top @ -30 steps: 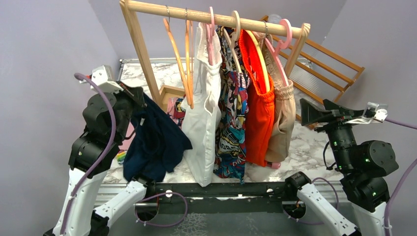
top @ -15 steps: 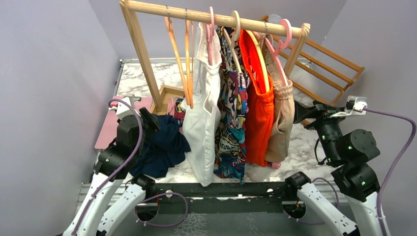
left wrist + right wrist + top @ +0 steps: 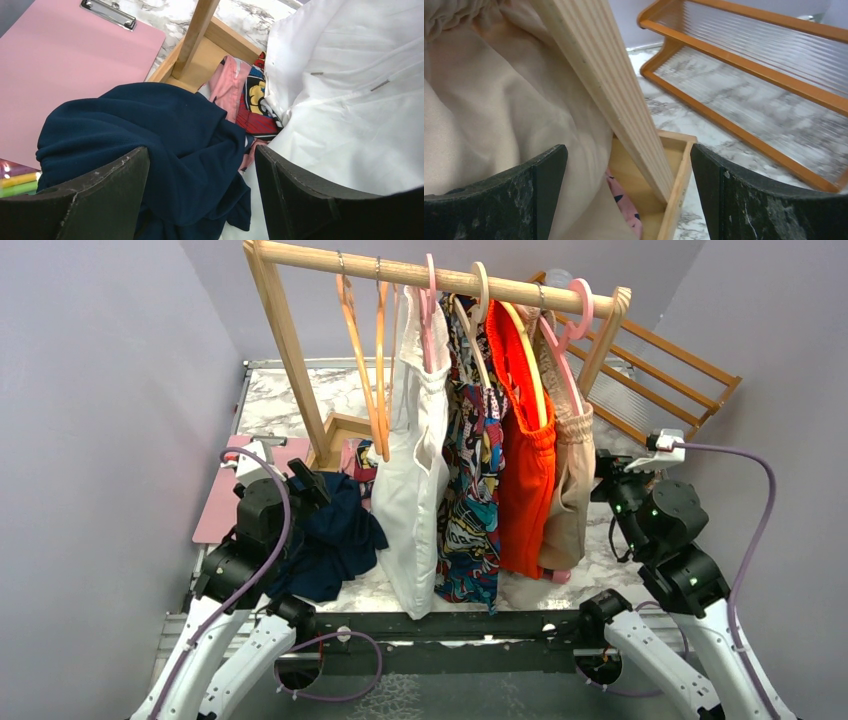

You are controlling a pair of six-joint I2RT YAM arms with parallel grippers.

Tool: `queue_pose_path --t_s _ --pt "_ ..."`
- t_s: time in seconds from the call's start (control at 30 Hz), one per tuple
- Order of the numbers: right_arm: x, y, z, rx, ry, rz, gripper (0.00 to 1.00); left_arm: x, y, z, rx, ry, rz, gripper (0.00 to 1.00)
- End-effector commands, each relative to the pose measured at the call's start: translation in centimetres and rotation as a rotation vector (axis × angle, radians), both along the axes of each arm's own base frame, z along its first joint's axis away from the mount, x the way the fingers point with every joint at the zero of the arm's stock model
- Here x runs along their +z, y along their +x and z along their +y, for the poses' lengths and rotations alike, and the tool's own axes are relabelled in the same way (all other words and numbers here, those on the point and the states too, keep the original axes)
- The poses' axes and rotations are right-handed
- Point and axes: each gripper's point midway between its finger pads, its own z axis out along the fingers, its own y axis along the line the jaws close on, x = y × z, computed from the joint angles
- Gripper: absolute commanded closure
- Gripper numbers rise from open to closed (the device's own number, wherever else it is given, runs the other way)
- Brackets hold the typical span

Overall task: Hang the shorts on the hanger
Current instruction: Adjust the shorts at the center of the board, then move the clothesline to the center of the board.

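Note:
The rack leg (image 3: 597, 365) is already in line with the open fingers of the right gripper, so the right gripper should move outward until its fingers are on both sides of the leg, and then close.
The navy shorts (image 3: 335, 535) lie heaped on the marble table at the left foot of the rack, against the white garment. My left gripper (image 3: 305, 485) hovers just over them. In the left wrist view its jaws (image 3: 200, 170) stand wide open, with the shorts (image 3: 150, 120) loose below and between them. The orange-tan hanger (image 3: 357, 350) hangs empty on the rail, beside a twin (image 3: 381, 370). My right gripper (image 3: 603, 480) is open by the rack's right leg; in its own view (image 3: 626, 175) nothing is held.
White (image 3: 415, 490), comic-print (image 3: 470, 490), orange (image 3: 528, 470) and beige (image 3: 575, 490) garments fill the wooden rail (image 3: 300, 255). A pink clipboard (image 3: 215, 505) lies left of the shorts. The rack leg (image 3: 609, 85) and a wooden-framed shelf unit with clear ribbed shelves stand (image 3: 660, 370) beyond my right gripper.
My left arm came down from high with the shorts, and its jaws opened, leaving them heaped on the table. My right arm moved left and down toward the rack's right leg.

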Motion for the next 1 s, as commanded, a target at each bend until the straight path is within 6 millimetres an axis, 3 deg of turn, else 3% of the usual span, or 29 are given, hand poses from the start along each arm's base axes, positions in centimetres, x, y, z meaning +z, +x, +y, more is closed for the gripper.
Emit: queue_pose_path --t_s 0.0,0.43,0.57,0.8,0.97 --pt "2.2 0.7 2.3 0.091 0.079 -0.114 0.05 0.6 0.5 0.6 0.020 0.028 -0.050 0.23" --pt "0.5 6.2 3.6 0.036 0.016 -0.120 0.11 -2.2 1.3 -0.2 -0.022 0.078 -0.013 0.25" --pt "0.1 7.9 4.0 0.025 -0.019 -0.118 0.24 -2.7 1.4 -0.4 -0.034 0.075 -0.007 0.26" --pt "-0.9 9.9 5.1 0.046 -0.099 -0.119 0.32 -3.1 1.5 -0.4 -0.037 0.088 0.001 0.26" --pt "-1.2 10.7 6.4 0.097 -0.099 -0.130 0.53 -3.4 1.6 -0.6 -0.041 0.092 0.011 0.26"
